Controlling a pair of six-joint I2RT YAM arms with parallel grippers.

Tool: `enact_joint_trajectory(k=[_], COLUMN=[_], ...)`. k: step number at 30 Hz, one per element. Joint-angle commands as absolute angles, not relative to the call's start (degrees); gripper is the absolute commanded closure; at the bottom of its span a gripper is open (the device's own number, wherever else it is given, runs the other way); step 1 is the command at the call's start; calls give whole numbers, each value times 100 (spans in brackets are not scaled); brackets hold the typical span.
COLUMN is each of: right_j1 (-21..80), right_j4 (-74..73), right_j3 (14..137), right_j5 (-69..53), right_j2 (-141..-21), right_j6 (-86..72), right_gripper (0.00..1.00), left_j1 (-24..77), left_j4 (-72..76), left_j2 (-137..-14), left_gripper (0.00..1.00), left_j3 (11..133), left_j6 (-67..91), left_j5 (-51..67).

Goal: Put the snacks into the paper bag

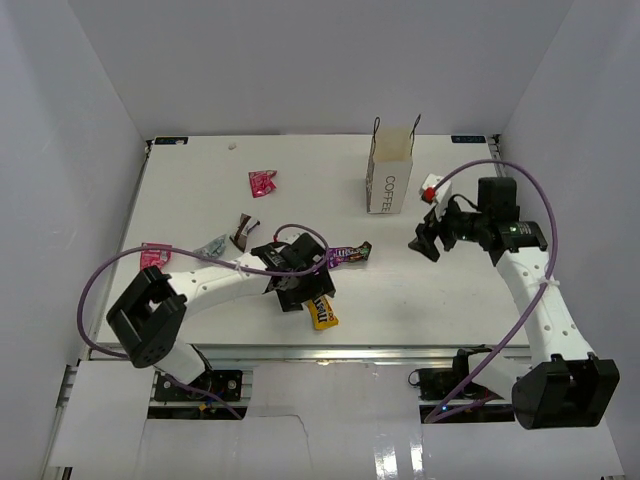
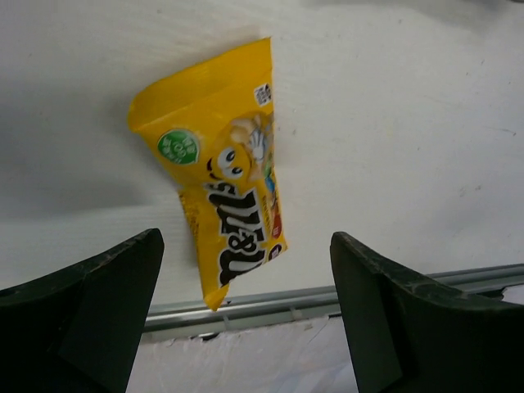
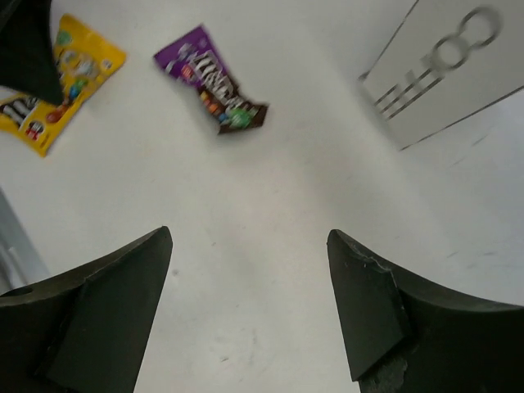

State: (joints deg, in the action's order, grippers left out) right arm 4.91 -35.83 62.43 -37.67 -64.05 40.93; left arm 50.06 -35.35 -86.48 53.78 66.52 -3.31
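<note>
The left gripper should next go down with its fingers on both sides of the yellow snack's lettered part, then close on the snack's long edges.
The white paper bag [image 1: 389, 177] marked "COFFEE" stands upright at the back right of the table; its side also shows in the right wrist view [image 3: 442, 65]. A yellow snack [image 1: 322, 313] [image 2: 221, 188] lies flat near the front edge, and my left gripper [image 1: 303, 288] [image 2: 246, 246] hangs open just above it, empty. A purple-and-dark snack [image 1: 351, 253] [image 3: 211, 79] lies mid-table. One pink-red snack [image 1: 263, 183] lies at the back, another [image 1: 154, 255] at the left. My right gripper [image 1: 428, 241] [image 3: 250, 237] is open and empty over bare table, in front of and to the right of the bag.
A small red-and-white part of my right arm shows right of the bag. A dark wrapper [image 1: 243, 230] and a silvery one [image 1: 212, 245] lie left of centre. The table's metal front rail [image 2: 344, 295] runs just below the yellow snack. White walls enclose three sides.
</note>
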Motion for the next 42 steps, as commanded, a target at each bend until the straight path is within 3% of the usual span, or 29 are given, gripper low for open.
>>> enact_joint_trajectory(k=[1, 9, 13, 14, 17, 20, 28, 37, 42], right_j1=[440, 343, 352, 343, 352, 352, 343, 343, 351], right_j4=[-3718, -3691, -3577, -3542, -3463, -3419, -3357, -3296, -3226], right_j3=[5470, 4843, 4641, 4545, 4412, 4272, 4140, 4122, 4087], right_j5=[-4156, -4508, -4702, -4728, -4764, -4790, -4737, -4685, -4702], right_j2=[-5908, -5695, -5748, -5765, -5792, -5792, -5792, -5748, -5695], right_j6=[4079, 4052, 3955, 3894, 3841, 3806, 3744, 3692, 3630], right_gripper=[18, 18, 18, 18, 18, 18, 18, 19, 19], left_j1=[5027, 5027, 5027, 5027, 5027, 5036, 5036, 5010, 5010], left_j4=[-3358, -3287, -3322, -3331, -3340, -3322, -2936, -2137, -4], left_j2=[-8955, -9712, -9791, -9782, -9660, -9414, -9096, -10265, -10582], left_gripper=[6, 19, 37, 48, 65, 73, 81, 84, 80], left_j3=[5695, 5809, 5950, 6002, 6090, 6319, 8285, 11185, 11102], left_j6=[6618, 6504, 6372, 6346, 6170, 5811, 3913, 1873, 899], left_j5=[-660, -474, -527, -545, -606, -746, -1010, -1450, -1564])
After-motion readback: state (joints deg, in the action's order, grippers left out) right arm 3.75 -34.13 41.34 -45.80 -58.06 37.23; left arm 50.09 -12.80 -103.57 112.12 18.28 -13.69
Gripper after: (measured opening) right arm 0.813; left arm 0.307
